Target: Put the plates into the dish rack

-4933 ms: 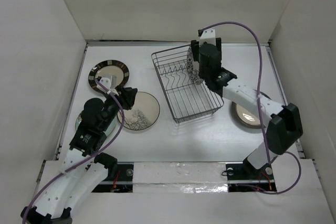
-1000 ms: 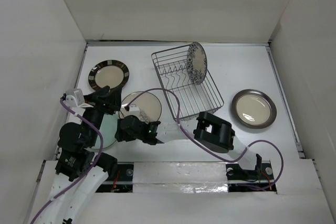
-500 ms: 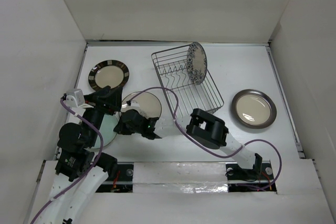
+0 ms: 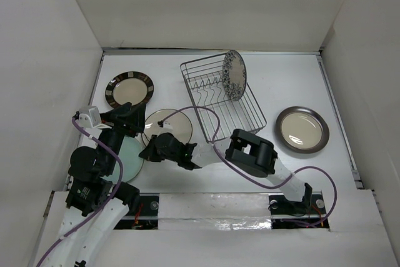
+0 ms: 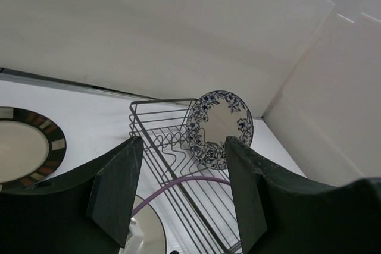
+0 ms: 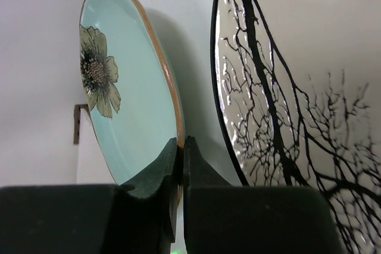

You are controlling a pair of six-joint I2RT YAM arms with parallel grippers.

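My right gripper should lift the teal plate (image 4: 130, 158) next and carry it outward over the slot beside the blue floral plate (image 4: 234, 74). It should then lower the plate and let go, because that slot is empty.
My right gripper (image 6: 180, 148) is shut on the orange-edged rim of the pale teal plate (image 6: 122, 108), which has a flower drawn on it. Beside it lies the cream plate with the black tree drawing (image 6: 286, 87). From above, the right gripper (image 4: 147, 153) sits at the right edge of the teal plate (image 4: 130, 158), just in front of the tree plate (image 4: 169, 124). The left gripper (image 4: 132, 119) hovers open and holds nothing. The blue floral plate (image 4: 234, 74) stands upright in the dish rack (image 4: 240, 126). The striped-rim plate (image 4: 129, 90) lies flat at the back left.
A grey-brown rimmed plate (image 4: 302, 129) lies flat right of the rack. The right arm's purple cable (image 4: 206, 120) loops over the rack's near corner. White walls close in the table on three sides. Through the open left fingers (image 5: 247, 188) I see the rack (image 5: 161, 141).
The right gripper's jaws have closed on the teal plate's rim and it has shifted slightly. The left arm has moved up and its gripper has opened wider.
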